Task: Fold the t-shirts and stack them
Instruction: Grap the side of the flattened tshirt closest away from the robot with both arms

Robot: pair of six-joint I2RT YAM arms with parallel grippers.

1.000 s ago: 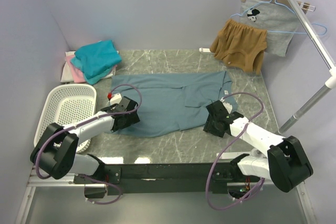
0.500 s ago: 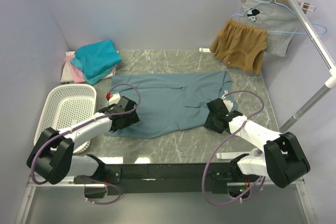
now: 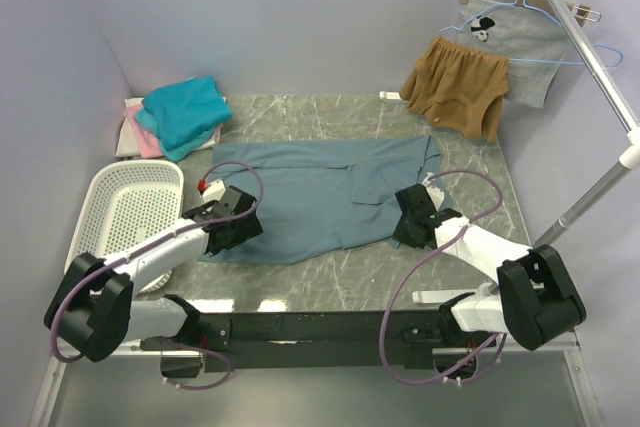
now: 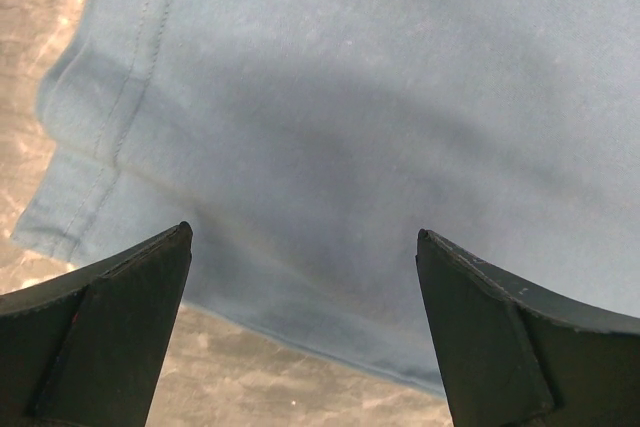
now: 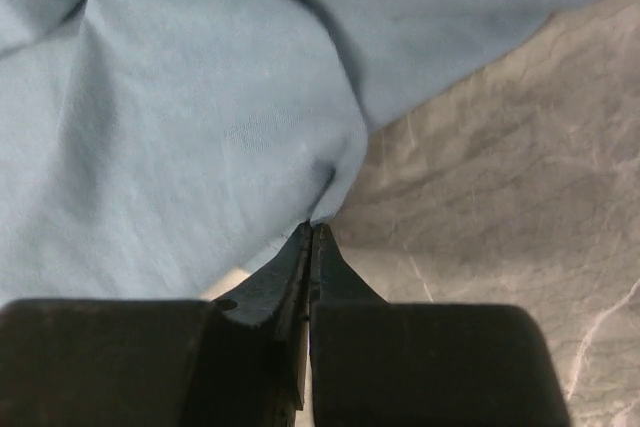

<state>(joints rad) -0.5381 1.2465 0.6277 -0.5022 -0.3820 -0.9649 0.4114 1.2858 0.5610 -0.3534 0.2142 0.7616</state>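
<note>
My open left gripper draws back next, lowers its fingers and pinches the edge of the t-shirt's near corner by the basket (image 4: 68,245), which lies below and back.
The large grey-blue t-shirt (image 3: 320,192) lies spread flat on the marble table. My right gripper (image 3: 408,215) is at its right sleeve edge. In the right wrist view the jaws are shut (image 5: 312,227) with a pucker of grey-blue t-shirt (image 5: 180,127) fabric pinched at their tips. My left gripper (image 3: 238,225) hovers over the shirt's near-left corner, open wide (image 4: 302,232), with the grey-blue t-shirt (image 4: 380,97) hem between its fingers and nothing gripped. A teal t-shirt (image 3: 185,112) lies folded on pink (image 3: 143,139) and white (image 3: 130,107) ones at the back left.
A white mesh basket (image 3: 100,182) stands at the left edge beside my left arm. Mustard-brown shorts (image 3: 455,87) and a light grey printed garment (image 3: 515,37) hang from the rack pole (image 3: 590,67) at the back right.
My right gripper has closed onto the sleeve edge and moved slightly further onto the shirt. The left gripper has shifted a little to the left, staying open.
</note>
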